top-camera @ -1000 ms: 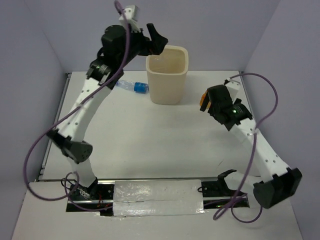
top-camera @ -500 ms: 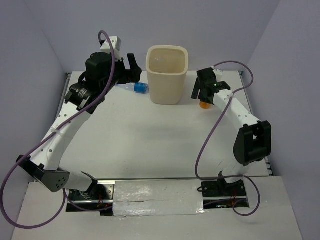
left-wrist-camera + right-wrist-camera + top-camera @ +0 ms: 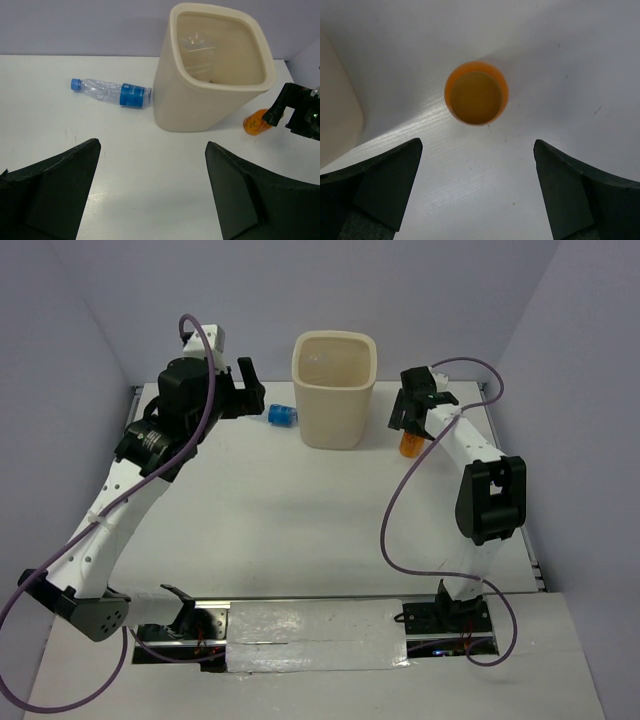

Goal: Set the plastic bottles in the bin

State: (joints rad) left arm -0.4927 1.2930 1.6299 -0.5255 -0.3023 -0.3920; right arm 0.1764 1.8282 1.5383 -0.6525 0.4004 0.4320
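Observation:
Next, my right gripper lowers its open fingers around the bottle's round top [image 3: 412, 437] [image 3: 476, 97] and closes them on it, since the orange bottle stands upright below.
The cream bin [image 3: 333, 415] stands at the back middle of the table. A clear bottle [image 3: 197, 42] lies inside the bin [image 3: 185, 105]. On the table to its left lies a clear bottle with a blue cap and label [image 3: 112, 93], partly hidden by my left arm in the top view [image 3: 281, 416]. My left gripper [image 3: 255, 390] hovers open over that side, nothing between its fingers [image 3: 152, 145]. A small orange bottle [image 3: 411, 445] stands right of the bin. My right gripper [image 3: 418, 412] hangs open directly above the orange bottle [image 3: 476, 93], which sits just beyond its fingertips [image 3: 477, 142].
The bin's wall [image 3: 335, 115] is close on the left of my right gripper. Purple walls enclose the table at the back and sides. My right gripper [image 3: 300, 110] shows at the right edge of the left wrist view, by the orange bottle [image 3: 257, 122].
My left arm has come down from above the bin's rim to its left side. My right arm has swung back and inward to stand over the orange bottle. Both stayed open.

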